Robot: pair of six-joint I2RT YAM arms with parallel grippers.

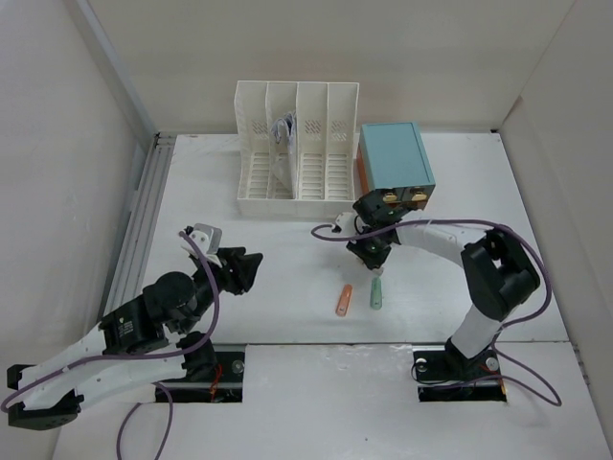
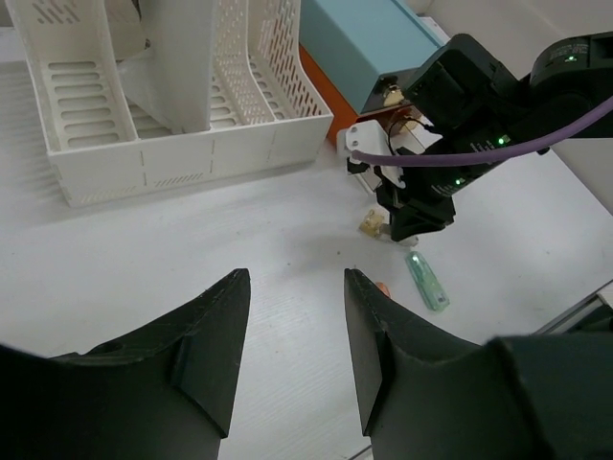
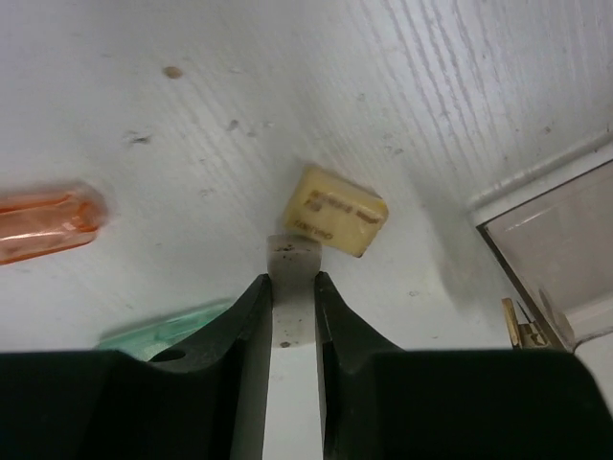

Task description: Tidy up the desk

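Note:
The white speckled block goes outward in my lifting right gripper next, over a clear drawer (image 3: pixel 569 241) at the teal-topped drawer box, then down toward the drawer's bottom.
The white desk (image 1: pixel 287 244) holds an orange marker (image 1: pixel 343 300) and a green marker (image 1: pixel 376 292) near its front middle. My right gripper (image 1: pixel 369 251) points down above them, shut on a small white speckled block (image 3: pixel 292 297). The block's tip touches or nearly touches a yellow eraser (image 3: pixel 335 223) lying on the desk. The orange marker (image 3: pixel 43 225) and the green marker (image 3: pixel 168 326) also show in the right wrist view. My left gripper (image 1: pixel 244 268) is open and empty above the desk's left part; its view (image 2: pixel 297 278) shows bare desk between the jaws.
A white slotted file rack (image 1: pixel 297 149) with some papers stands at the back. A teal-topped drawer box (image 1: pixel 395 158) stands right of it, close behind my right gripper. A ridged metal rail (image 1: pixel 139 216) runs along the left edge. White walls surround the desk.

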